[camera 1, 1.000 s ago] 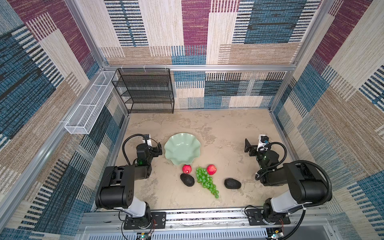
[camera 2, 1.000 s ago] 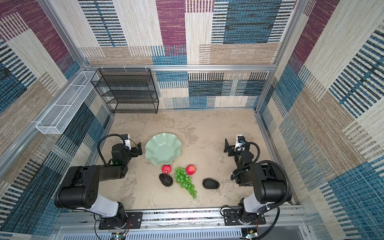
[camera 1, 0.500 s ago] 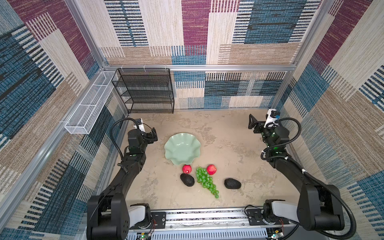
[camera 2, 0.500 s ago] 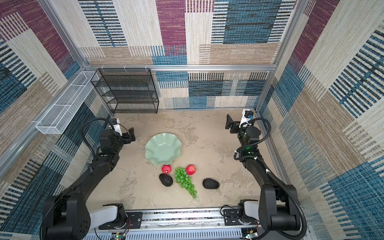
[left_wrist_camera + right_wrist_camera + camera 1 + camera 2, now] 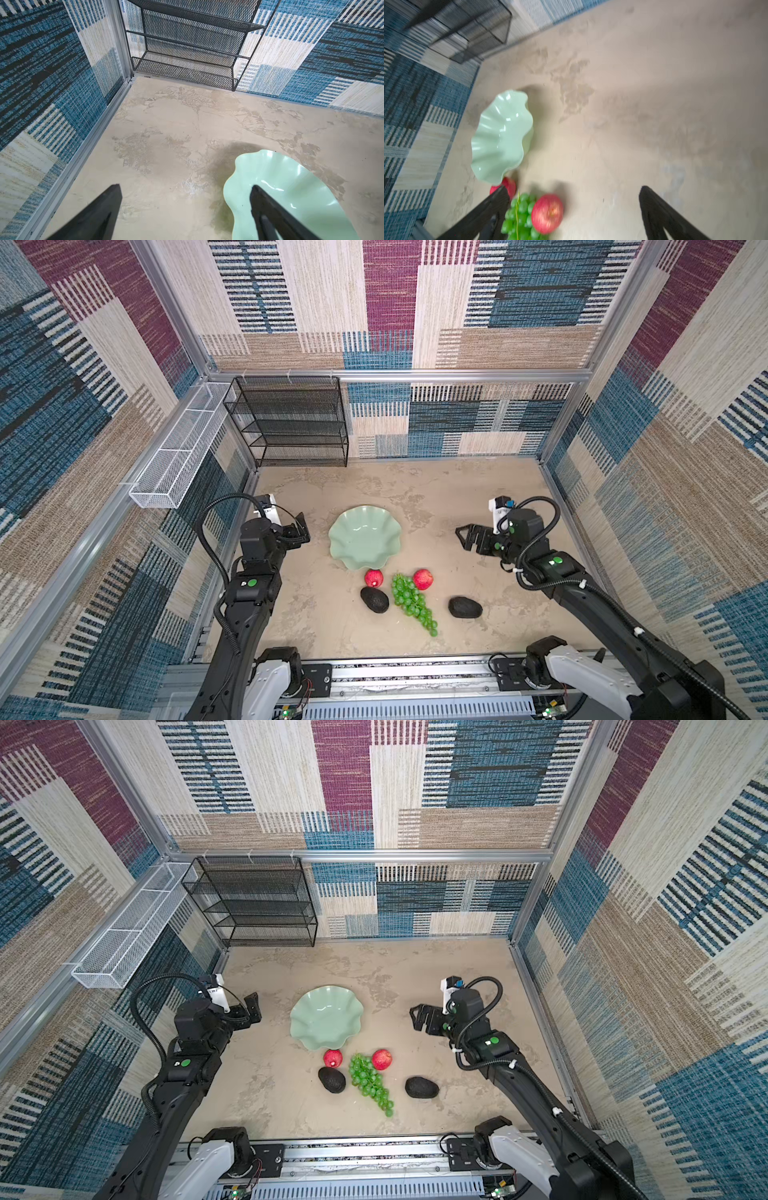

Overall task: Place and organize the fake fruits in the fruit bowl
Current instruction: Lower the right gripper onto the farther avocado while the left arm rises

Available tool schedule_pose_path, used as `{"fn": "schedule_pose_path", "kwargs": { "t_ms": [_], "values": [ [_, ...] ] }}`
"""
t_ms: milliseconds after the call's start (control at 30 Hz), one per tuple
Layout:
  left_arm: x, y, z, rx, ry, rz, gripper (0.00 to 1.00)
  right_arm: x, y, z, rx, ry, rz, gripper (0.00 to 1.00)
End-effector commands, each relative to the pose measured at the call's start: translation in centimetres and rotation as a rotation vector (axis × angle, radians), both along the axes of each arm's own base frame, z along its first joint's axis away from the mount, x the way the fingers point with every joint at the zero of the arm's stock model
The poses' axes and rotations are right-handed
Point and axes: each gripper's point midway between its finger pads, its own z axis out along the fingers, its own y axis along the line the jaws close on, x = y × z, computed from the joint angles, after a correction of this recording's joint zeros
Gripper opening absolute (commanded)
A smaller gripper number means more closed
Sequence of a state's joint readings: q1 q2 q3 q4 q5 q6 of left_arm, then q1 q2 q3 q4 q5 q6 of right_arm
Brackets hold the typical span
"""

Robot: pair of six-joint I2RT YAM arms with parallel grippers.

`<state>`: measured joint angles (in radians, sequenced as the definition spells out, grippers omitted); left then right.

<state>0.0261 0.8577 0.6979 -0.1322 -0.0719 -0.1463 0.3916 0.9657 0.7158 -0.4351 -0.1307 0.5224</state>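
Note:
My right gripper moves back and down onto the avocado farther from the bowl next, since it lies below the open fingers and closer to my base.
The pale green fruit bowl (image 5: 365,538) (image 5: 326,1017) stands empty mid-table. In front of it lie two red apples (image 5: 373,578) (image 5: 423,579), a bunch of green grapes (image 5: 411,605) between them, and two dark avocados (image 5: 374,599) (image 5: 465,607). My left gripper (image 5: 301,526) (image 5: 186,187) hovers open just left of the bowl (image 5: 291,197), holding nothing. My right gripper (image 5: 465,537) (image 5: 574,188) hangs open to the right of the bowl, above and behind the fruits. Its wrist view, blurred, shows an apple (image 5: 548,213), the grapes (image 5: 519,218) and the bowl (image 5: 502,137).
A black mesh shelf rack (image 5: 291,423) stands against the back wall at the left. A white wire basket (image 5: 178,456) is fixed on the left wall. Patterned walls enclose the table on three sides; a metal rail (image 5: 415,672) runs along the front.
Both arms have risen. The right gripper swung toward the back right, then came in toward the fruits. The left gripper settled beside the bowl. The fruits have not moved.

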Motion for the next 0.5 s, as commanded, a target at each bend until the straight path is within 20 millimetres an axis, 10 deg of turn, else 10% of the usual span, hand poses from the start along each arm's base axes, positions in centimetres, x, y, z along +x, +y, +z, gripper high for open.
{"fn": "schedule_pose_path", "kwargs": {
  "t_ms": [0, 467],
  "values": [
    [0.3, -0.6, 0.6, -0.035, 0.000, -0.028, 0.99, -5.8, -1.7, -4.8, -0.032, 0.277, -0.179, 1.00],
    [0.1, -1.4, 1.0, -0.054, -0.010, -0.067, 0.99, -13.2, 1.2, -7.1, 0.072, 0.522, -0.191, 1.00]
  ]
}}
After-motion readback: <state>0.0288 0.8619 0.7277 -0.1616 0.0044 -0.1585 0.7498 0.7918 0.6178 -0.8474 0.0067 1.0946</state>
